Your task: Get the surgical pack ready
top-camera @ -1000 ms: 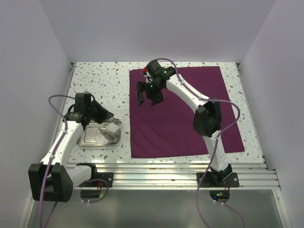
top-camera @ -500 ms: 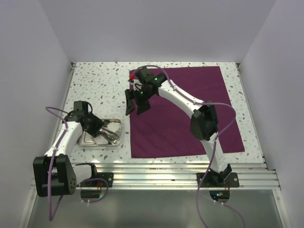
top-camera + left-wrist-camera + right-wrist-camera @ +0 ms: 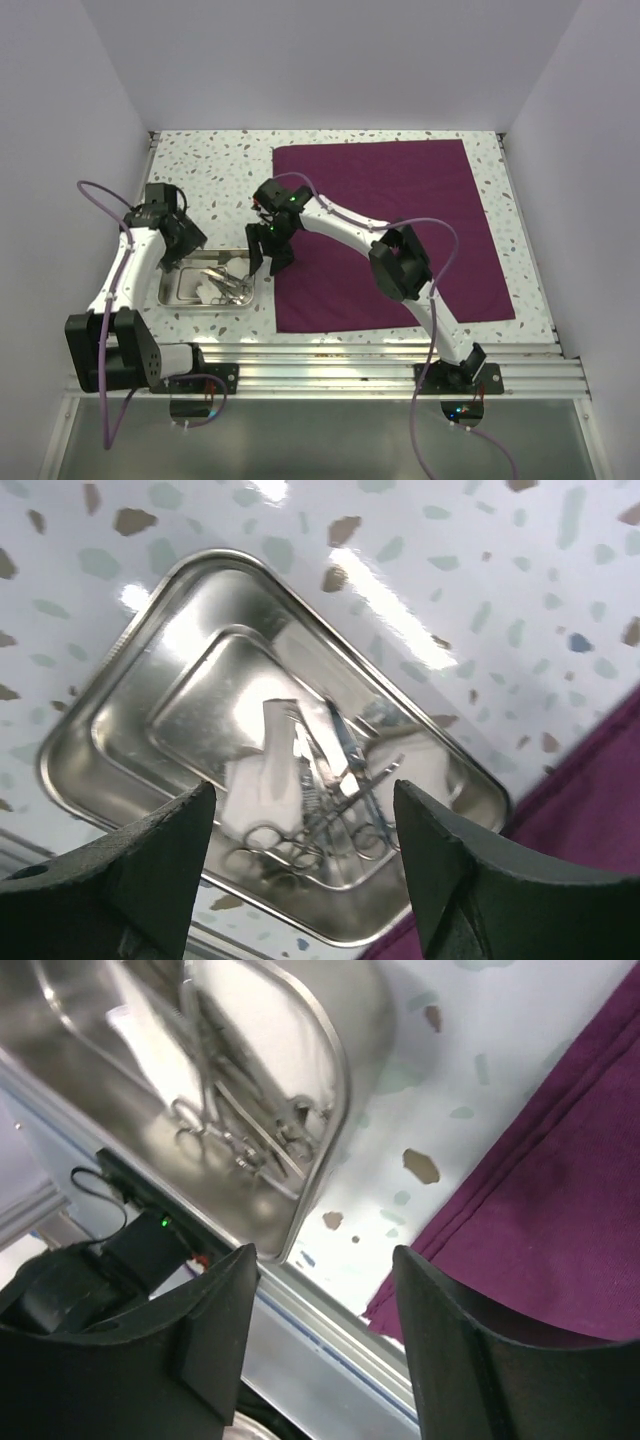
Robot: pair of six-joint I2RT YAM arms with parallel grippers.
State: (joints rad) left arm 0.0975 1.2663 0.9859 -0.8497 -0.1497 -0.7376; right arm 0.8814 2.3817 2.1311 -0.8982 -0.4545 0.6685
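Note:
The tray's rim farthest from the cloth (image 3: 116, 652) is below my left gripper and to its left in the top view. My left gripper needs to shift and lower onto that rim.
The small steel tray (image 3: 176, 296) sits on the speckled table at the left, holding white gauze (image 3: 262, 780) and thin silver scissors (image 3: 335, 815) lying crossed with other thin instruments. My left gripper (image 3: 180, 255) hovers above the tray's left end, open, with nothing between its fingers (image 3: 130, 880). The dark-purple cloth (image 3: 400, 220) lies flat to the right of the tray. My right gripper (image 3: 270, 260) hangs open and empty over the gap between the tray's right rim (image 3: 338, 1090) and the cloth's left edge (image 3: 560, 1190).
A metal rail (image 3: 360, 365) runs along the table's near edge, just in front of tray and cloth. White walls close in the table on the left, back and right. The right arm's elbow (image 3: 400, 265) reaches over the cloth.
My left gripper has opened and drawn back up and left from the tray's contents. The right arm has swung from over the cloth's far left corner down to the tray's right side.

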